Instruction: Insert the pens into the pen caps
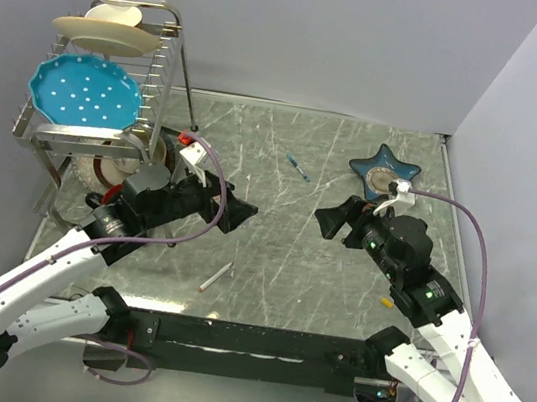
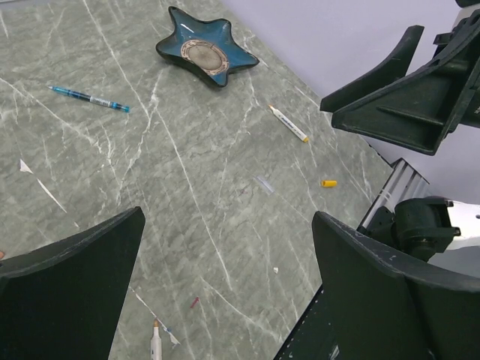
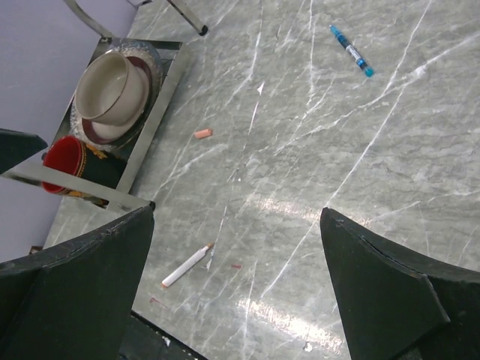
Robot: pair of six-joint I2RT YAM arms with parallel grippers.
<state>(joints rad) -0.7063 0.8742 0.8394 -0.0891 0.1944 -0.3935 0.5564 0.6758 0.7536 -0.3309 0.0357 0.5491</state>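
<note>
The blue pen lies with its teal end (image 1: 307, 179) (image 3: 368, 71) toward my right gripper, so I will move the gripper outward, tilt it down and lower it over that end.
A blue pen (image 1: 298, 169) lies at mid-table and shows in the left wrist view (image 2: 90, 98) and the right wrist view (image 3: 350, 50). A white pen with a red end (image 1: 216, 277) lies near the front, also in the right wrist view (image 3: 187, 265). A white pen with a yellow end (image 2: 289, 124) lies near the star dish. A yellow-orange cap (image 1: 386, 303) lies at the right, also in the left wrist view (image 2: 328, 183). A salmon-red cap (image 3: 202, 133) lies near the rack. My left gripper (image 1: 241, 215) (image 2: 229, 217) and right gripper (image 1: 324, 220) (image 3: 237, 210) face each other above the table, both open and empty.
A blue star-shaped dish (image 1: 384, 170) sits at the back right. A wire dish rack (image 1: 161, 74) with plates stands at the back left. A bowl (image 3: 112, 88) and a red cup (image 3: 67, 159) sit at its base. Walls close the left, back and right sides.
</note>
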